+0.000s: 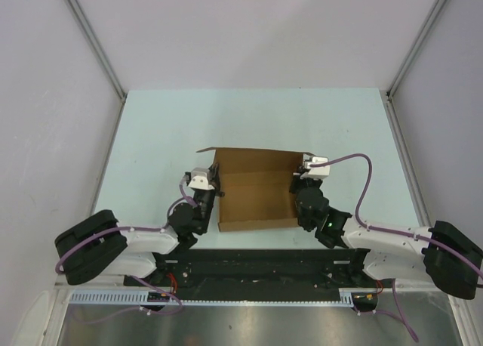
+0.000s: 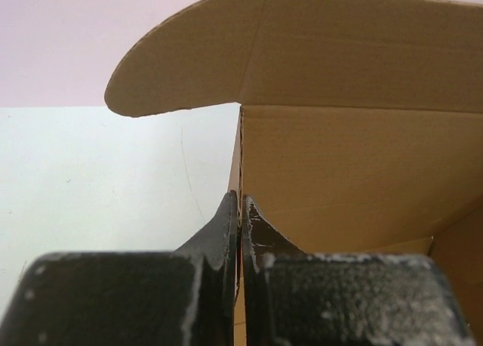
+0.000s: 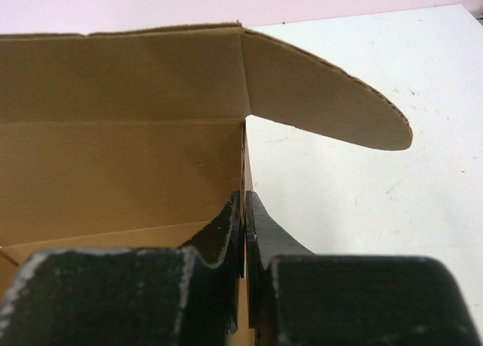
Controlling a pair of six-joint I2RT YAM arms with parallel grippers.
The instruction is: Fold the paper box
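I will next move my right gripper slightly to the left in the top view and then open it, because the box's side [image 3: 243, 199] already stands upright between the gripper's fingers.
The paper box [image 1: 255, 189] is plain brown cardboard, partly raised into a shallow tray at the table's middle, its back wall and both side walls upright. My left gripper [image 1: 216, 193] is shut on the box's left side wall [image 2: 240, 157], one finger inside and one outside. My right gripper [image 1: 295, 189] is shut on the right side wall [image 3: 244, 161] the same way. A rounded flap sticks outward from the back wall at each far corner: one in the left wrist view [image 2: 181, 66], one in the right wrist view [image 3: 332, 104].
The pale green table [image 1: 151, 127] is walled by white panels at the back and sides, with metal posts at the far corners. A black base rail [image 1: 256, 267] runs along the near edge between the arm bases.
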